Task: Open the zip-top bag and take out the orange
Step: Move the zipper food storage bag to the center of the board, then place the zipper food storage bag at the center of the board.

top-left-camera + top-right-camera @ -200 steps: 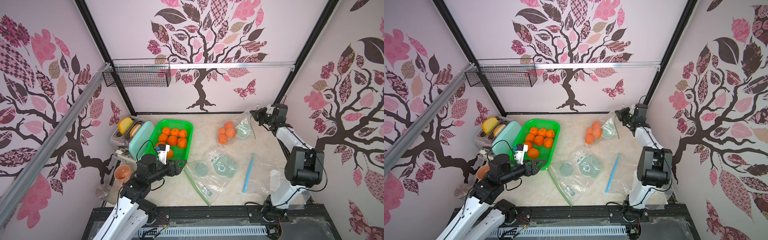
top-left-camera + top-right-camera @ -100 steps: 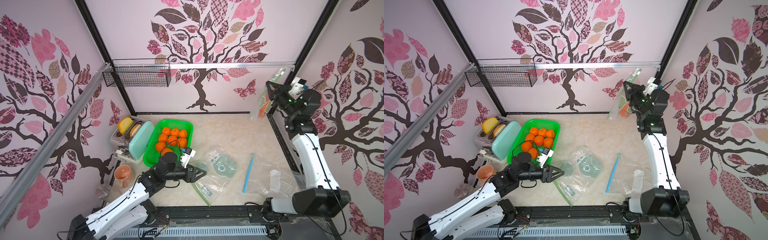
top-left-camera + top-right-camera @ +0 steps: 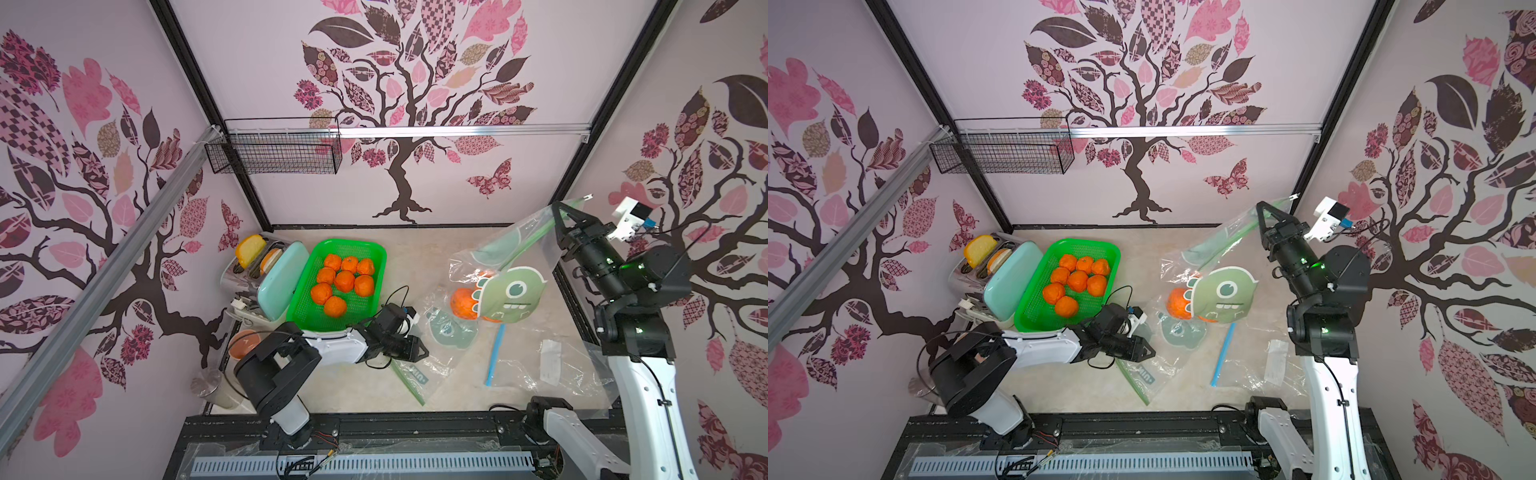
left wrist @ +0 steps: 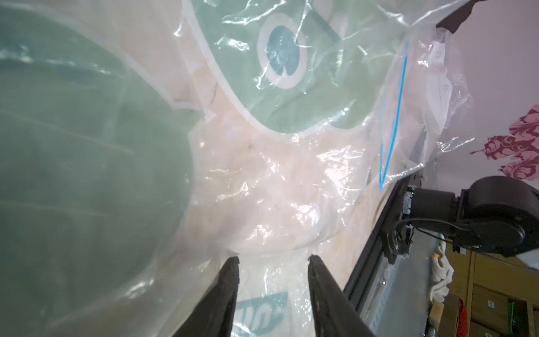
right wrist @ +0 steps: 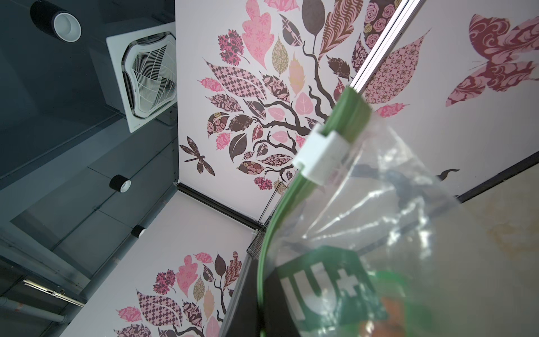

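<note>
The robot's right gripper should lower the hanging bag and pull it back to let go of it on the tabletop next to the blue zip, because that spot is below and back.
The zip-top bag, clear with a green monster print, hangs in the air over the right of the table in both top views. An orange shows through its lower left side. My right gripper is shut on the bag's upper corner by the green zip strip; the white slider sits near that end. My left gripper lies low over an empty flat bag. Its jaws stand apart, with only plastic film behind them.
A green basket with several oranges stands at the left, beside a toaster. An orange cup is at the front left. A blue-zip bag lies at the front right. A wire basket hangs on the back wall.
The right gripper lifted the bag off the back right of the table; it now hangs higher and nearer the middle. The left arm reached right to the flat bag and its jaws narrowed.
</note>
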`<state>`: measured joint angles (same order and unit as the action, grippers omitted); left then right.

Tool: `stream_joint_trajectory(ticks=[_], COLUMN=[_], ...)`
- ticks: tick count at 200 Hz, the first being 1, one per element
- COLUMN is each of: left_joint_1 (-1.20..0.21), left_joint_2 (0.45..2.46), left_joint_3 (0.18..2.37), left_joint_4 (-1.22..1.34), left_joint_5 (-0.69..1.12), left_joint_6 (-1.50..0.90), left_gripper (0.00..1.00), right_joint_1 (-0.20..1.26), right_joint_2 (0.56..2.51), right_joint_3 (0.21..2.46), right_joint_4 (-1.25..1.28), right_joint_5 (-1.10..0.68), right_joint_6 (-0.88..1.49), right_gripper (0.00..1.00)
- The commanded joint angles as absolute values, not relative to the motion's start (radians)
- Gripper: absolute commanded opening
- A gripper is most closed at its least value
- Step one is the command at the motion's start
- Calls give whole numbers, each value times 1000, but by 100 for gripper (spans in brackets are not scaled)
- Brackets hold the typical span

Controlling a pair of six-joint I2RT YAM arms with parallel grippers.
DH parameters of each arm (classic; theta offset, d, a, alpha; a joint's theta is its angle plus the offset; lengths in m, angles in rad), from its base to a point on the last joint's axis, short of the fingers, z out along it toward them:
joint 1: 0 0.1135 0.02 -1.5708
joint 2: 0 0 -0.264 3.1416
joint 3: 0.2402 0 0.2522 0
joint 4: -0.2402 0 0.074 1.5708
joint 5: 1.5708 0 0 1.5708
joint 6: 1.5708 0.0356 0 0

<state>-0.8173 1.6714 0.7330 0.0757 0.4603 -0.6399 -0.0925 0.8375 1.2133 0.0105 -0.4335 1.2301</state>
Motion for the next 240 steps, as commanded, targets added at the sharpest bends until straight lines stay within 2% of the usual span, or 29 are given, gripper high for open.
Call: stream_joint_trajectory(ticks=[1,39,65,110,144,171,192,218,240], left_joint_1=[-787,-732,-712,-710,-708,-695,-692,-692,-701], left_joint_2=[1748,1894,1908,1606,1280,1070,973,951,963], left_joint_3=[790,934,1042,998,851,765,713,628,522], left_joint_4=[149,198,169,19,-131,-258,-296,-223,19], left_joint_5=[419,435,482,457,312,243,276,397,539], left_joint_6=[-633,-670,-668,-633,-620,-587,-568,-600,-675], left_gripper=[42,43,52,67,68,66,66,64,65], right_joint_1=[-90,-89,-89,-86,-32,73,147,285,433], right_joint_2=[785,721,721,864,1006,1109,1154,1038,910], right_joint_3=[1196,1109,1034,1007,1067,1097,1067,882,675], right_joint_4=[-6,-41,-13,119,193,223,263,345,374], right_joint_5=[-399,-418,-434,-460,-433,-333,-256,-11,166], right_joint_6=[1203,1195,1200,1232,1248,1233,1236,1203,1214], right_gripper=[0,0,0,0,0,0,0,0,0])
